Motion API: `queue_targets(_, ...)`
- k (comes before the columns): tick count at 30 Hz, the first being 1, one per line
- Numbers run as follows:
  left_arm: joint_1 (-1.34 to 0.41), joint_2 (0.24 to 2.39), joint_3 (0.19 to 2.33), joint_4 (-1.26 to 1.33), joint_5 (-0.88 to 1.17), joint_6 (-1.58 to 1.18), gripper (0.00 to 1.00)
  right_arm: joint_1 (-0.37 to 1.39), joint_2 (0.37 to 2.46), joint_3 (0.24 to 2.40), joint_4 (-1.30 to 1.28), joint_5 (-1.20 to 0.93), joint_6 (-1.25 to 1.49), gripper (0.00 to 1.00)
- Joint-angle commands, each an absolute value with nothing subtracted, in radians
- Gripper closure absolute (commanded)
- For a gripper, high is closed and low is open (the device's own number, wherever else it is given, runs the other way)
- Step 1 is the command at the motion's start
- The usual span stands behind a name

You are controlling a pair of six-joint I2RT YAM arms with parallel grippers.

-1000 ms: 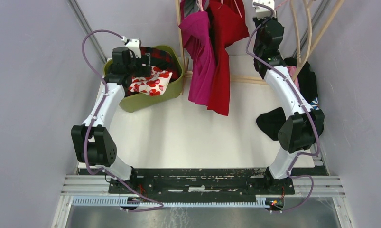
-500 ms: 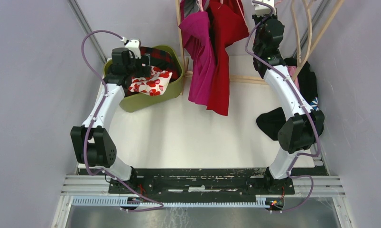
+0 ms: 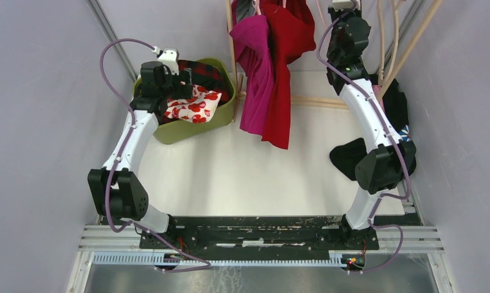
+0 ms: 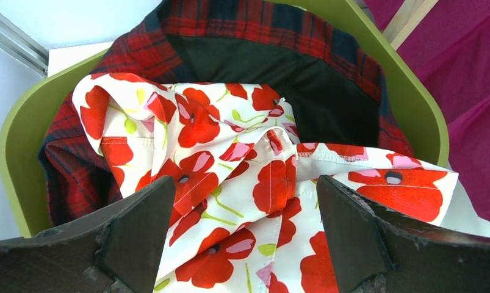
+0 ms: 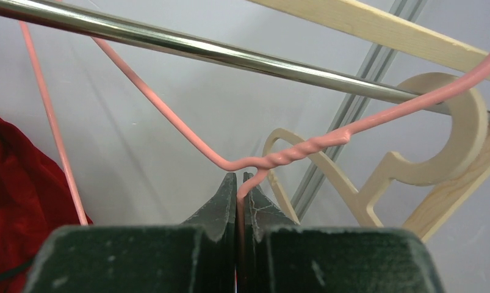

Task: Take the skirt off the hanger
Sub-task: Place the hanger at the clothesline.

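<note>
I should ease my right gripper down to hang the pink wire hanger (image 5: 169, 113) on the steel bar and then release it, since the skirt is already in the basket.
A white skirt with red poppies (image 4: 218, 159) lies in the green basket (image 4: 413, 91), on top of a red plaid garment (image 4: 242, 24); it also shows in the top view (image 3: 193, 107). My left gripper (image 4: 245, 189) is open and empty just above the skirt, one finger on each side of a fold. My right gripper (image 5: 238, 180) is shut on the pink wire hanger (image 5: 169, 113) just below its twisted neck, under the steel rail (image 5: 169, 43). No cloth shows on the part of the hanger in view.
A red garment (image 3: 288, 49) and a magenta one (image 3: 257, 73) hang from the rack at the back. Wooden hangers (image 5: 437, 146) hang on the rail to the right. Black clothes (image 3: 349, 155) lie by the right arm. The basket (image 3: 221, 116) stands at back left.
My right arm has risen toward the rail with the pink hanger. The hanging red garment has shifted slightly left. My left gripper has drawn back a little over the basket.
</note>
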State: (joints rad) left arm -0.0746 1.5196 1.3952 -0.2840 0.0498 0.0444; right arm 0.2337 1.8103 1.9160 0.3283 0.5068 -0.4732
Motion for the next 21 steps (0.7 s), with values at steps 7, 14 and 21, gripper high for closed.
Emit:
queue_targets(7, -0.079, 1.466, 1.388, -0.289, 0.009, 0.049, 0.07, 0.227, 1.9, 2.012, 0.351, 0.515, -0.447, 0.99)
queue_targets(14, -0.08, 1.477, 1.397, -0.293, 0.008, 0.052, 0.07, 0.211, 1.961, 2.093, 0.346, 0.514, -0.432, 0.99)
queue_targets(21, -0.079, 1.487, 1.398, -0.295, 0.011, 0.052, 0.07, 0.188, 2.008, 2.152, 0.337, 0.515, -0.408, 0.99)
